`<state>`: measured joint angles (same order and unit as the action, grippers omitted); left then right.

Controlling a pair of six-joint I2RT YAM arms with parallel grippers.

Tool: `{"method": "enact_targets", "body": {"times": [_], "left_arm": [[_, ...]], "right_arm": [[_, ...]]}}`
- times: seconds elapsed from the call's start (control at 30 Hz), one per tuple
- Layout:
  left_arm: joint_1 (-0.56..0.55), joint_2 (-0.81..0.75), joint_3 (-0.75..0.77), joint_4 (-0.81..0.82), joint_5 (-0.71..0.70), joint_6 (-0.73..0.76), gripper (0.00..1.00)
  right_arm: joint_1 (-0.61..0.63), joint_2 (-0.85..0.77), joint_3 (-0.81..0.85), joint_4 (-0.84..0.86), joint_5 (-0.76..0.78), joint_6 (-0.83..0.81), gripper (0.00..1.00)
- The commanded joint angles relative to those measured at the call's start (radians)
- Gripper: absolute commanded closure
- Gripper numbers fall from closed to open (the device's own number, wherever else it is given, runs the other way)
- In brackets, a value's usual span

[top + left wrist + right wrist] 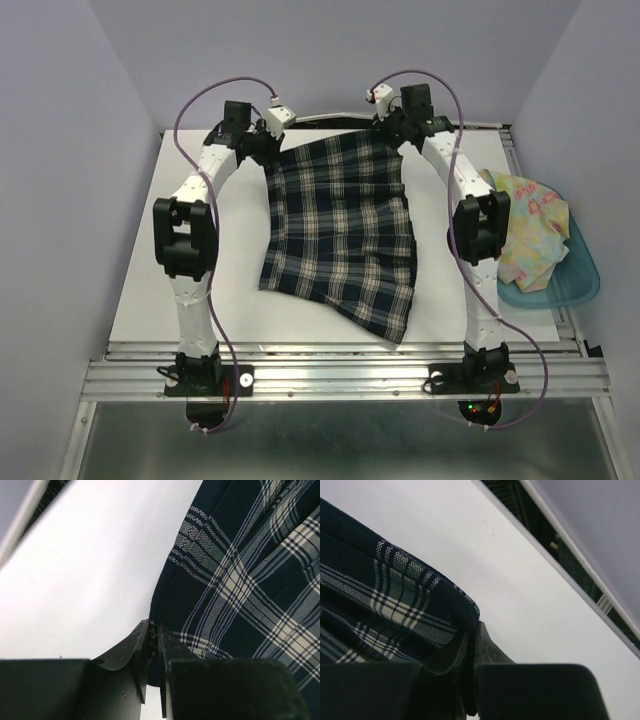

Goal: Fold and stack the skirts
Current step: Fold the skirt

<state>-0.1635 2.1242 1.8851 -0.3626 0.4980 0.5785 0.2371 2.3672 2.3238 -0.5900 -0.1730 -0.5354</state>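
Note:
The cloth (240, 580) lies unfolded. Next, my right gripper needs to bring the skirt's far corner up, then back and down over the plaid skirt (342, 235) toward the hem.
The dark plaid skirt (342, 235) lies spread on the white table, a plain edge at the far side and the opposite edge toward the arms. My left gripper (268, 143) is shut on the skirt's far left corner; in the left wrist view plaid cloth (240, 580) is pinched between the fingers (142, 645). My right gripper (392, 132) is shut on the far right corner, where the dark cloth edge (445, 597) runs into the closed jaws. The pastel flower-print skirt (530, 230) sits crumpled in the teal bin (575, 285) at the right.
The white table (190, 310) has bare surface left of the plaid skirt. A metal rail (340, 375) runs along the near edge by both arm bases. Purple walls close in the left, right and far sides.

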Motion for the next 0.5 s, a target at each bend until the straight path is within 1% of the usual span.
{"method": "enact_targets", "body": {"times": [0.0,0.07,0.17,0.2,0.23,0.3,0.33,0.37,0.4,0.43,0.47], "left_arm": [[0.021,-0.183,-0.036,0.119,-0.065,0.033,1.00],[0.021,-0.226,-0.073,0.148,-0.059,0.064,1.00],[0.021,-0.322,-0.162,0.159,-0.026,0.102,1.00],[0.021,-0.375,-0.217,0.157,-0.004,0.113,1.00],[0.021,-0.403,-0.250,0.159,0.007,0.125,1.00],[0.019,-0.464,-0.326,0.169,0.023,0.155,1.00],[0.019,-0.527,-0.418,0.177,0.031,0.170,1.00],[0.013,-0.561,-0.517,0.188,0.031,0.220,1.00],[0.009,-0.591,-0.573,0.201,0.024,0.239,1.00],[0.004,-0.656,-0.627,0.223,0.005,0.248,1.00],[-0.002,-0.687,-0.680,0.258,0.001,0.260,1.00]], "right_arm": [[-0.032,-0.184,0.059,0.118,0.055,0.023,0.99],[-0.022,-0.238,0.017,0.104,0.035,0.017,0.99],[-0.012,-0.359,-0.117,0.094,0.006,-0.001,0.99],[-0.012,-0.422,-0.200,0.093,-0.003,-0.008,0.99],[-0.012,-0.422,-0.242,0.087,-0.014,-0.006,0.99],[0.010,-0.509,-0.326,0.058,-0.042,-0.017,0.99],[0.019,-0.567,-0.415,0.044,-0.060,-0.020,0.99],[0.030,-0.598,-0.469,0.036,-0.063,-0.020,0.99],[0.056,-0.630,-0.525,0.032,-0.072,-0.029,0.99],[0.077,-0.663,-0.590,0.029,-0.079,-0.043,0.99],[0.100,-0.731,-0.736,0.057,-0.056,-0.046,0.99]]}}
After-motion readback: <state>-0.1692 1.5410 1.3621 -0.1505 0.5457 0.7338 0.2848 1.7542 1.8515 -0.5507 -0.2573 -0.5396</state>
